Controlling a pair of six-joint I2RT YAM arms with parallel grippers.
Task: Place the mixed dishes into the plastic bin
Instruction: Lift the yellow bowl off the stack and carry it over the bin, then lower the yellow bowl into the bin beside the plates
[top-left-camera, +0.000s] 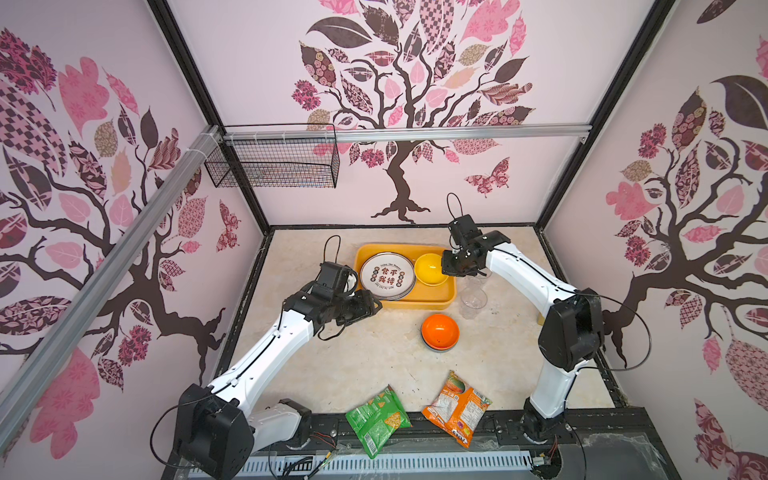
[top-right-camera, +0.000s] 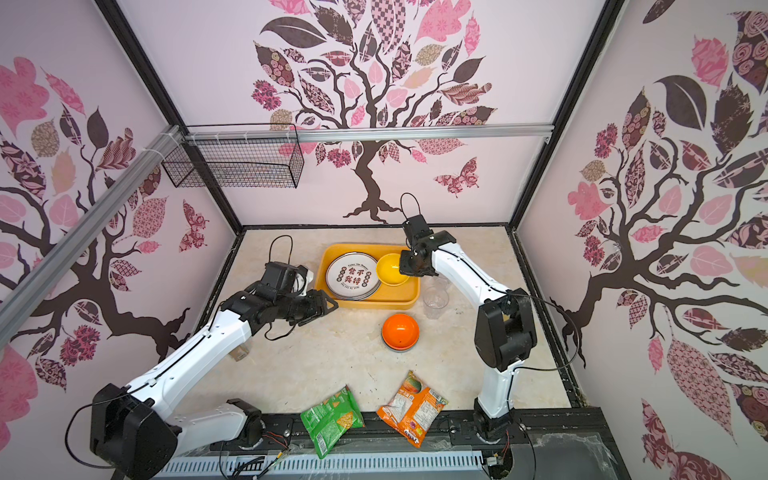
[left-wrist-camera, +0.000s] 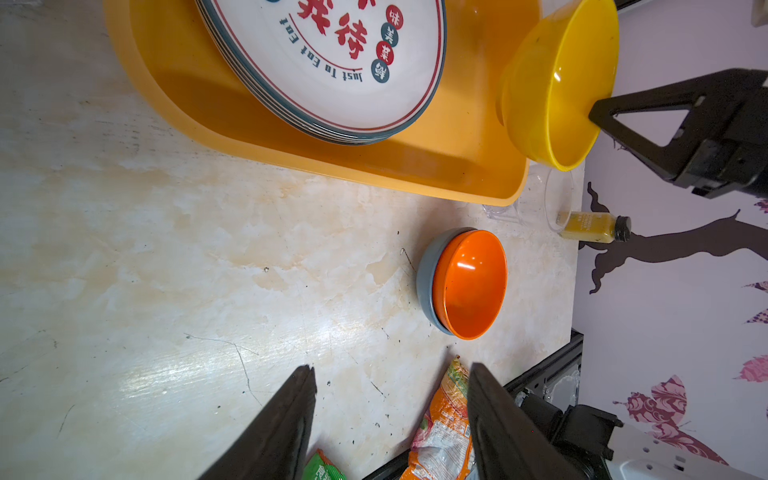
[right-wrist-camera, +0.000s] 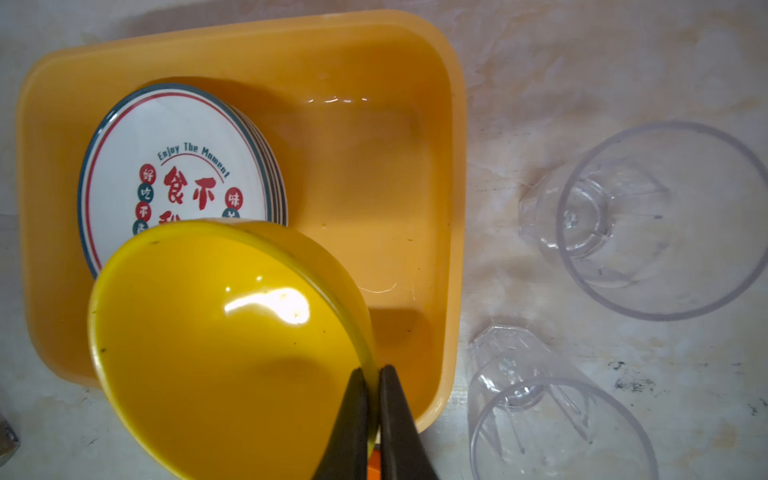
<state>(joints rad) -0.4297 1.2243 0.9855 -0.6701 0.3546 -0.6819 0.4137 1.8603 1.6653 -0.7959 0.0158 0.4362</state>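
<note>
I will lower my right gripper outward into the bin's empty far corner (right-wrist-camera: 356, 136) next and let go of the yellow bowl's rim, because this clear spot is below the gripper and farther out.
The yellow-orange plastic bin (top-left-camera: 365, 253) (top-right-camera: 328, 257) holds a stack of white plates (top-left-camera: 386, 276) (right-wrist-camera: 174, 174) in its left half. My right gripper (top-left-camera: 446, 270) (right-wrist-camera: 373, 370) is shut on the rim of a yellow bowl (top-left-camera: 430, 268) (right-wrist-camera: 220, 332), tilted above the bin's right half. My left gripper (top-left-camera: 376, 307) (left-wrist-camera: 392, 368) stands open and empty beside the bin's front left corner. An orange bowl (top-left-camera: 439, 330) (left-wrist-camera: 473, 286) nested in a blue-grey bowl sits on the table in front of the bin. Two clear cups (top-left-camera: 473, 297) (right-wrist-camera: 665, 220) stand right of the bin.
A green snack bag (top-left-camera: 376, 419) and an orange snack bag (top-left-camera: 457, 407) lie at the table's front edge. A small yellow bottle (left-wrist-camera: 590, 226) lies near the right wall beyond the cups. A black wire basket (top-left-camera: 274, 162) hangs on the back rail.
</note>
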